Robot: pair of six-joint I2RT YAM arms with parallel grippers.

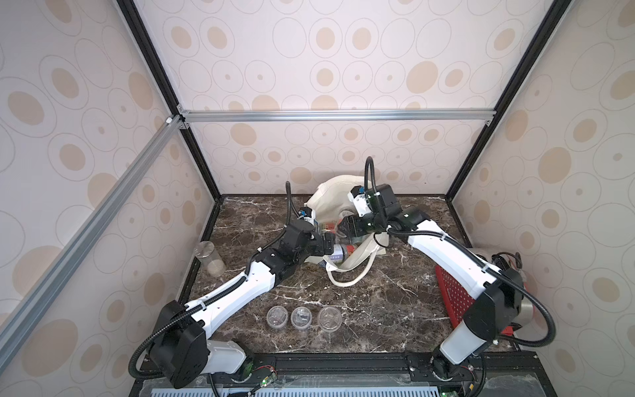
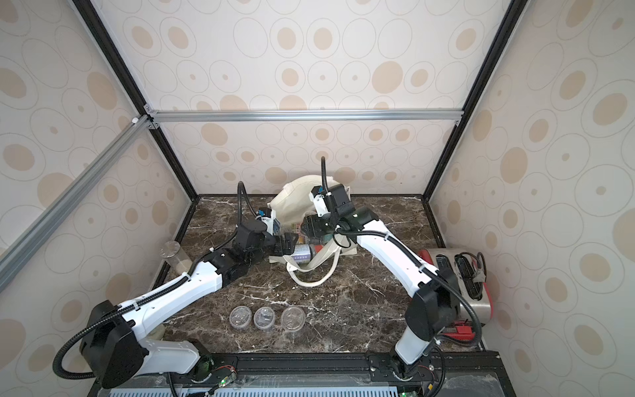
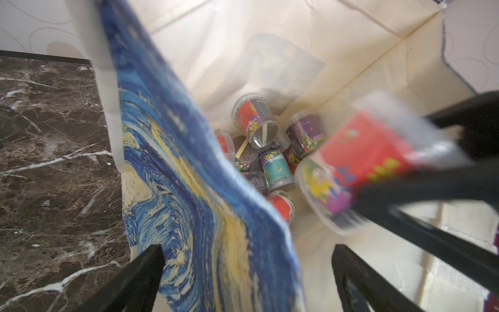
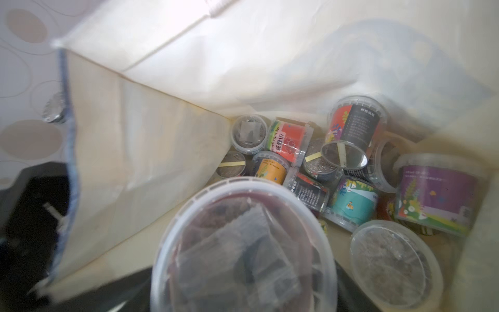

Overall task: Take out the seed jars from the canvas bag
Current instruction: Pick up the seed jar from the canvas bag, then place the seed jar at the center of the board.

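Note:
My right gripper should next move up out of the bag [image 1: 332, 194], then back and down to let go, because bare tabletop [image 1: 360, 321] lies back and below, beside the largest jar in the row.
The canvas bag [image 1: 332, 194] lies at the back of the table with its mouth towards me; its blue-and-yellow printed wall [image 3: 189, 189] shows in the left wrist view. My left gripper [image 3: 247, 251] is open and straddles that wall at the mouth, one finger outside and one inside. My right gripper [image 1: 344, 227] is inside the mouth, shut on a red-labelled seed jar [image 3: 361, 164] whose clear lid [image 4: 243, 248] fills the right wrist view. Several more seed jars [image 4: 351, 200] lie heaped at the bag's bottom. Three seed jars [image 1: 301, 318] stand in a row near the table's front edge.
A taller clear cylinder with beige grains [image 1: 210, 259] stands at the table's left edge. A red and steel appliance [image 2: 462, 271] with a black cord sits at the right, its side red and perforated. The bag's white strap handles [image 1: 347, 275] loop over the table's middle.

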